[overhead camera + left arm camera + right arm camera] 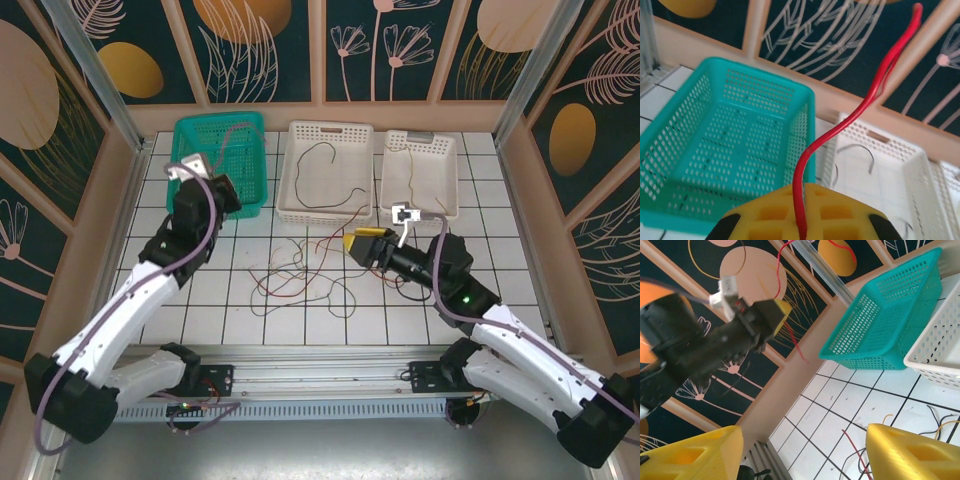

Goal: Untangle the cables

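The red cable hangs clear of the tangle, so the left gripper will move outward and down into the empty teal basket and let go of the cable there.
My left gripper (801, 202) is shut on a red cable (860, 107), which rises from between the yellow fingers and curls overhead. It hangs over the teal basket (725, 145). In the top view the left gripper (225, 192) is over the front middle of that basket. The tangle of red, tan and dark cables (298, 280) lies on the tiles in the middle. My right gripper (358, 243) hovers just right of the tangle. Its yellow fingers (915, 452) stand wide apart, open, with nothing between them. Cable ends (860, 452) lie on the tiles below it.
A white basket (300, 205) behind the tangle holds a dark cable (330, 190). A second white basket (385, 175) to its right holds a tan one (400, 150). The teal basket (190, 140) stands at the back left. Patterned walls close in both sides.
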Robot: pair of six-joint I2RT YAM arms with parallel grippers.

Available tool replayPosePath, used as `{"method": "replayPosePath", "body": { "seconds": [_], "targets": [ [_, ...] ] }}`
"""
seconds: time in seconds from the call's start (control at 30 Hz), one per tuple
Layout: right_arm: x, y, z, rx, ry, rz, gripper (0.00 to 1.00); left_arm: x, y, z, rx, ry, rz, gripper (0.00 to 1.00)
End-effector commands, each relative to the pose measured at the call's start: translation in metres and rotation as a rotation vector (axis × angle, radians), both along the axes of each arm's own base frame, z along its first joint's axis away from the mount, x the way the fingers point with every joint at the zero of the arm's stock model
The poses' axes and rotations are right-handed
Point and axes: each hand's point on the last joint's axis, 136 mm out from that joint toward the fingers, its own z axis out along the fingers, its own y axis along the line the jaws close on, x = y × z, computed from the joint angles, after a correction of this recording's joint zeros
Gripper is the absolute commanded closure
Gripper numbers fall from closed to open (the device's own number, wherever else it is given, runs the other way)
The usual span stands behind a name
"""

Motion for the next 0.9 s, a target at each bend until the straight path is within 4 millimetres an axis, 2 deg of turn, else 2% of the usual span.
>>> {"method": "replayPosePath", "body": {
  "seconds": [0.0, 0.07, 0.2, 0.3, 0.4, 0.57, 0.63, 0.67, 0.7, 0.87],
  "targets": [
    [-0.01, -0.004, -0.003, -0.008, -0.016, 0.017, 0.34, 0.032, 0.013, 0.014, -0.01, -0.049, 0.028, 1.0],
    [-0.016, -0.007, -0.002, -0.011, -0.028, 0.021, 0.34, 0.049, 0.026, 0.005, -0.022, -0.04, 0.063, 1.0],
    [-0.017, -0.02, -0.003, -0.03, -0.031, -0.036, 0.31, 0.075, 0.036, -0.018, -0.013, -0.001, 0.09, 1.0],
    [-0.02, -0.028, -0.001, -0.035, -0.038, -0.059, 0.26, 0.092, 0.044, -0.046, -0.008, 0.048, 0.107, 1.0],
    [-0.023, -0.032, 0.002, -0.037, -0.041, -0.063, 0.18, 0.103, 0.051, -0.076, -0.029, 0.09, 0.119, 1.0],
    [-0.029, -0.035, 0.005, -0.042, -0.042, -0.056, 0.07, 0.116, 0.057, -0.113, -0.009, 0.148, 0.147, 1.0],
    [-0.031, -0.037, 0.006, -0.046, -0.043, -0.055, 0.04, 0.119, 0.059, -0.121, 0.005, 0.165, 0.158, 1.0],
    [-0.033, -0.037, 0.007, -0.046, -0.045, -0.05, 0.04, 0.122, 0.061, -0.138, 0.015, 0.198, 0.166, 1.0],
    [-0.034, -0.037, 0.008, -0.049, -0.045, -0.044, 0.03, 0.124, 0.06, -0.145, 0.029, 0.209, 0.16, 1.0],
    [-0.042, -0.041, 0.009, -0.058, -0.05, -0.029, 0.02, 0.134, 0.059, -0.157, 0.044, 0.244, 0.16, 1.0]
  ]
}}
